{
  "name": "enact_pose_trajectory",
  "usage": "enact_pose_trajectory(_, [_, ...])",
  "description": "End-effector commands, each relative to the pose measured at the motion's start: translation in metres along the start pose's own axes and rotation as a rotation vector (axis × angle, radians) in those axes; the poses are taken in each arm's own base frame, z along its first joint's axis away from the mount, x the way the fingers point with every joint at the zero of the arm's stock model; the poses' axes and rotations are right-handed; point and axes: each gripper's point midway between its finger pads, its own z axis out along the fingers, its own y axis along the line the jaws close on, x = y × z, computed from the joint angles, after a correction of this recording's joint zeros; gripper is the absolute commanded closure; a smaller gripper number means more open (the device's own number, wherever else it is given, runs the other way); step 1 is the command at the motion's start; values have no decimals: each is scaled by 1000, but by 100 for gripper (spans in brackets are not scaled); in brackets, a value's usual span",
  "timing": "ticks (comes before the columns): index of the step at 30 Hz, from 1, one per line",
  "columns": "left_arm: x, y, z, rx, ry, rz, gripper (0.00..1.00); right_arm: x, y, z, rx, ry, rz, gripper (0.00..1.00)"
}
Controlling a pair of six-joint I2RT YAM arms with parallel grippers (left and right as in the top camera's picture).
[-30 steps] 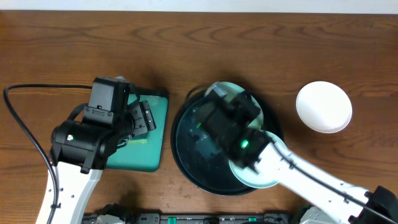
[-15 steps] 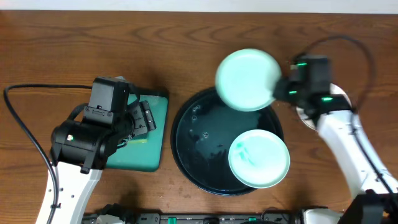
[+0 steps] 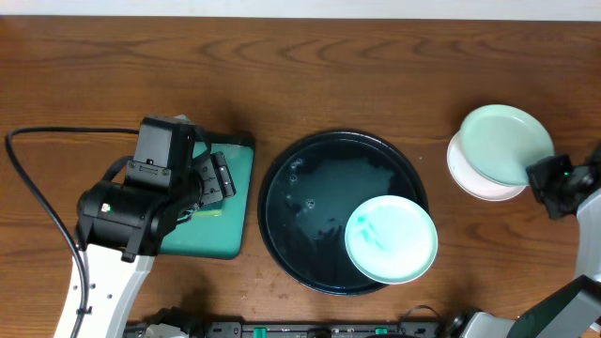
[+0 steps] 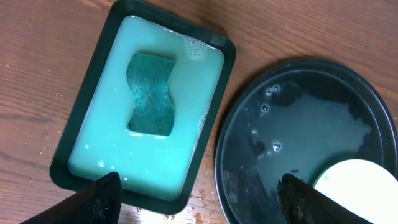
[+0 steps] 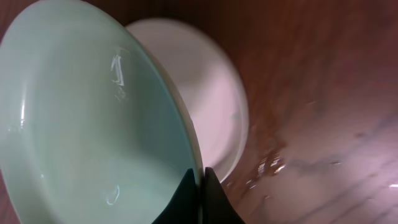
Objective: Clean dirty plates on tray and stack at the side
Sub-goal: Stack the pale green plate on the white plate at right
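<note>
My right gripper lowers the mint plate onto the white plate [image 3: 467, 175] [image 5: 214, 93] next and lets go of the mint plate's rim, since the mint plate hangs tilted above its stacking place.
My right gripper [image 3: 543, 176] is shut on the rim of a clean mint green plate [image 3: 507, 143] and holds it tilted just over the white plate [image 3: 467, 175] on the tabletop at the right. In the right wrist view the fingers [image 5: 200, 180] pinch the mint plate's edge [image 5: 93, 124], with the white plate [image 5: 214, 93] behind it. A second mint plate [image 3: 391, 238] with a teal smear lies in the black tray [image 3: 310, 207], at its front right. My left gripper [image 4: 199, 199] is open and empty, over the gap between the teal tray and the black tray [image 4: 298, 124].
A teal-green rectangular tray [image 3: 230, 202] with pale soapy liquid [image 4: 99, 143] and a dark green sponge [image 4: 151, 93] stands left of the black tray. A black cable [image 3: 38, 188] runs along the left side. Water drops lie on the wood near the white plate [image 5: 267, 168].
My right arm carried the mint plate from above the black tray's far rim to the right, over the white plate. The left arm has not moved.
</note>
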Motion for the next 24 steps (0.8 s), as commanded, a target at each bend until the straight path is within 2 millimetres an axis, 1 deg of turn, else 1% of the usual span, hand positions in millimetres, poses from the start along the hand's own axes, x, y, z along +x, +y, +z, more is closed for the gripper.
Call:
enact_pose_trajectory(1, [2,1,1,-7,8,9,19,-12,-12,-2,60,-59,51,99])
enact_pose_trajectory(3, [2,1,1,-6,7,9,19,-11,-14,1,75,-57,58,98])
enact_pose_trajectory(6, [2,1,1,-6,7,9,19,-8,-23,12,120,-33,87,99])
enact_pose_trajectory(11, [2,1,1,-6,8,9,19,3,-42,41,209,48,104,98])
enact_pose_trajectory(12, [2,1,1,-6,8,9,19,8,-47,50,225,80,108,99])
enact_pose_trajectory(14, [2,1,1,-6,8,9,19,12,-47,55,222,106,112,99])
enact_pose_trajectory(16, [2,1,1,-6,7,9,19,15,-43,56,207,122,106,99])
enact_pose_trajectory(17, [2,1,1,-6,7,9,19,17,-39,56,191,129,91,97])
enact_pose_trajectory(18, [2,1,1,-6,7,9,19,19,-34,57,174,136,75,93])
enact_pose_trajectory(19, [2,1,1,-6,7,9,19,21,-28,57,151,145,49,85])
enact_pose_trajectory(20, [2,1,1,-6,7,9,19,24,-20,57,124,153,16,71])
enact_pose_trajectory(21, [2,1,1,-6,7,9,19,27,-13,57,100,160,-19,55])
enact_pose_trajectory(22, [2,1,1,-6,7,9,19,30,-7,56,86,162,-43,47])
enact_pose_trajectory(23, [2,1,1,-6,7,9,19,34,8,54,45,158,-117,47])
enact_pose_trajectory(24, [2,1,1,-6,7,9,19,38,15,53,30,151,-153,47])
